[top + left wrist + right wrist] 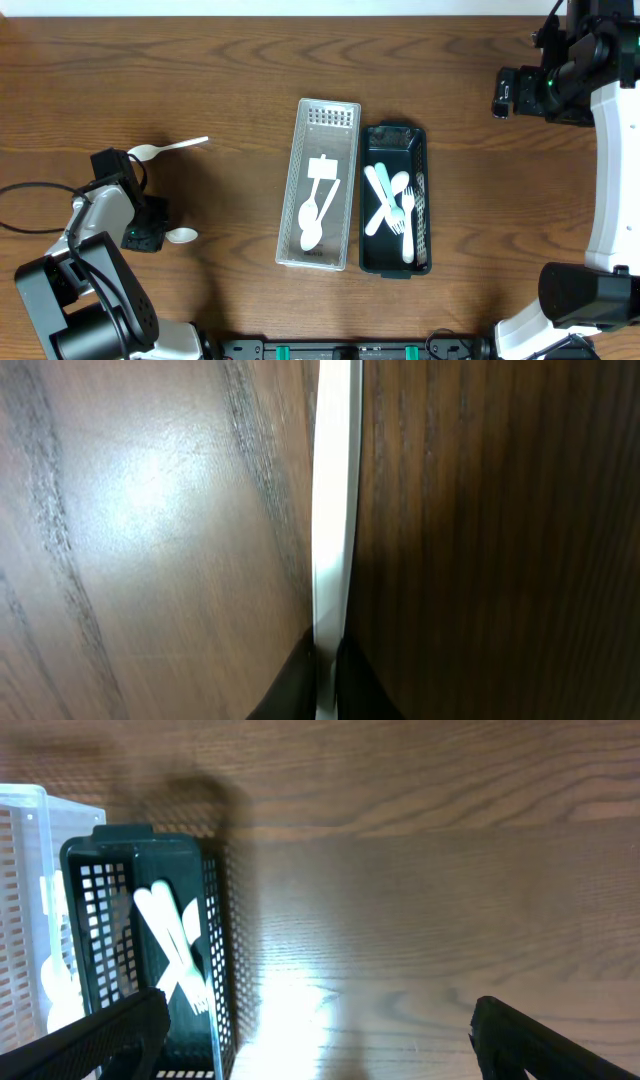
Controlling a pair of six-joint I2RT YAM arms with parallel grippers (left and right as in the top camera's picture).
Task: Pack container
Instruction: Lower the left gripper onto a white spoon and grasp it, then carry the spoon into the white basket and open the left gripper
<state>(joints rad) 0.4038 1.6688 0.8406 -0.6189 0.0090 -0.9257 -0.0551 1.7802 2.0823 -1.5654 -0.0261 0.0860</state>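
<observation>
I will lift my left gripper over to the spoons of the white container, which are on its right in the overhead view. Then I will lower this spoon and release it beside them.
A white plastic spoon (182, 236) lies on the wooden table at the left, and my left gripper (152, 230) is shut on its handle. The left wrist view shows that white handle (335, 510) running straight up from between the two dark fingertips (350, 685), clamped edge-on. A second white spoon (165, 150) lies free a little farther back. The white perforated container (345, 115) at mid-table holds white spoons. Right beside it, the black container (395, 132) (215, 940) holds white forks and knives. My right gripper (505, 92) (315, 1045) hangs open above bare table, right of the black container.
The left arm's own black cable (30, 190) loops above the table at the far left. The arm bases stand at the near edge, left and right of the middle.
</observation>
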